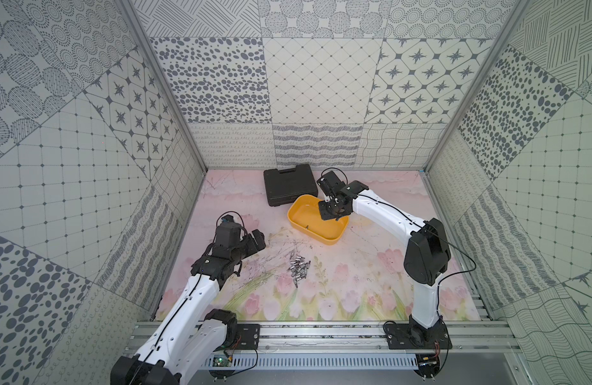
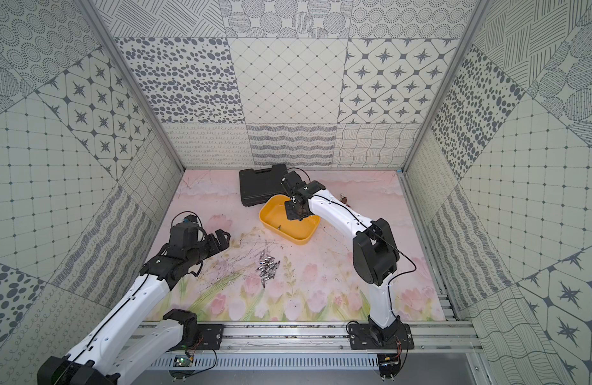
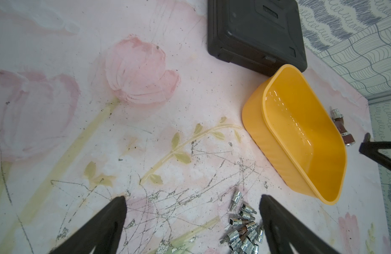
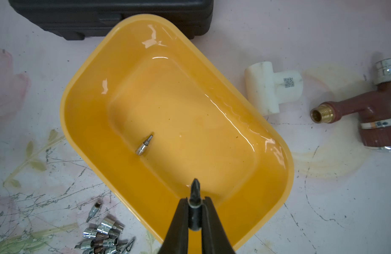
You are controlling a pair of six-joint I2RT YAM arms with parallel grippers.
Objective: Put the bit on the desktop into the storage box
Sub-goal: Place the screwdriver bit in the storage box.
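My right gripper moves down into the yellow storage box (image 1: 328, 240) next. It releases the dark bit over the bare near part of the box's bottom, as that part lies below the gripper.
The yellow storage box (image 1: 328, 240) (image 2: 299, 240) sits at the middle back of the desktop. My right gripper (image 4: 195, 199) (image 1: 334, 215) hangs over its near end, shut on a dark bit (image 4: 194, 187) whose tip sticks out past the fingertips. Another silver bit (image 4: 144, 145) lies on the box floor (image 4: 190, 105). A pile of several silver bits (image 1: 299, 266) (image 2: 268, 265) (image 3: 245, 231) (image 4: 104, 235) lies on the desktop in front of the box. My left gripper (image 3: 192, 202) (image 1: 256, 241) is open, raised well above the desktop and left of the pile, with nothing between its fingers.
A black tool case (image 1: 289, 183) (image 3: 256, 33) lies shut behind the box, touching its far corner. Right of the box lie a white pipe tee (image 4: 271, 88) and a red-brown tap (image 4: 366, 110) (image 3: 342, 125). Patterned walls enclose the desktop on three sides.
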